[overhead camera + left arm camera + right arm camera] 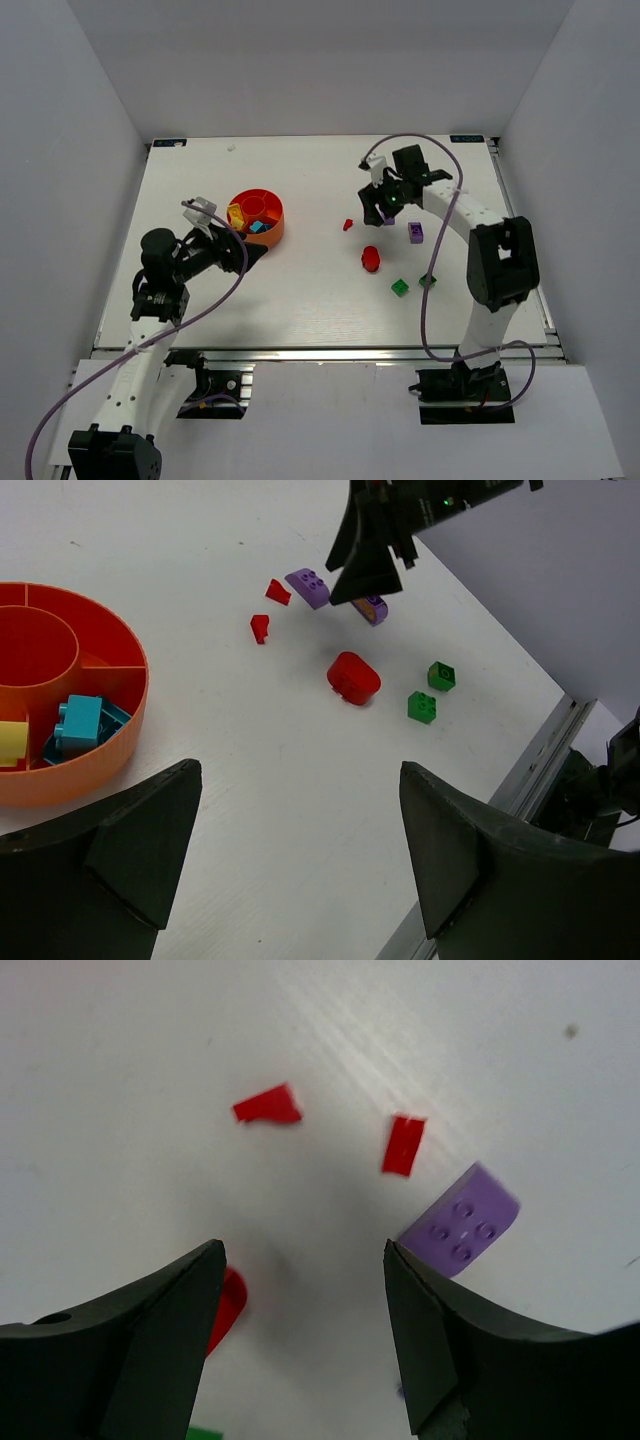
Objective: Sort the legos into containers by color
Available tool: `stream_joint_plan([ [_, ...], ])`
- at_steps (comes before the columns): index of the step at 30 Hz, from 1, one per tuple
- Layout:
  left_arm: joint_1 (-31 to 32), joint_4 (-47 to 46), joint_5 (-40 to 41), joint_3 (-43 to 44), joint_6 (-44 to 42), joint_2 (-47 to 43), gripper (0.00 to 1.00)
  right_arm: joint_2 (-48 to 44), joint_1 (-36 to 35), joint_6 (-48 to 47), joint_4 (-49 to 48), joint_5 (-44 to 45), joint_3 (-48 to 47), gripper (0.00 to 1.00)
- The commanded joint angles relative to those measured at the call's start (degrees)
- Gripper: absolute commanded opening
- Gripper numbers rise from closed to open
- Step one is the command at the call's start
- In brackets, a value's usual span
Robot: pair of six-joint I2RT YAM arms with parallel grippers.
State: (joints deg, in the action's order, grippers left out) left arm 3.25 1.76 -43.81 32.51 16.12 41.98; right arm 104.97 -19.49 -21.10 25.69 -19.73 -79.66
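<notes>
Next, I need to bring my right gripper outward and down to close across the width of the small red piece by the purple brick.
The round orange dish (272,225) with a red insert holds teal bricks (80,721) and a yellow piece (9,742) in its wedges. On the table lie two small red pieces (268,1108) (403,1145), a purple brick (462,1222), a second purple brick (415,232), a rounded red piece (370,259) and two green bricks (400,287) (427,281). My right gripper (305,1260) is open and empty, above the table between the rounded red piece and the purple brick. My left gripper (300,780) is open and empty, just in front of the dish's near side.
The table's metal front rail (540,755) runs close beyond the green bricks (441,675). The right arm (375,540) hangs over the far purple pieces in the left wrist view. White walls enclose the table on three sides.
</notes>
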Motion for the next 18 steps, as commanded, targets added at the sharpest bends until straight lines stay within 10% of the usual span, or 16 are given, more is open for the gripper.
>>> stream_joint_plan([
  [1,0.27,2.19,1.35,1.24,-2.23,-1.72,0.90,5.74,-0.72,1.06,-0.65,4.78,-7.69,0.70],
  [18,0.27,3.60,4.52,1.50,-3.20,-2.87,0.90,19.92,-0.56,1.42,0.32,7.33,-20.01,0.54],
])
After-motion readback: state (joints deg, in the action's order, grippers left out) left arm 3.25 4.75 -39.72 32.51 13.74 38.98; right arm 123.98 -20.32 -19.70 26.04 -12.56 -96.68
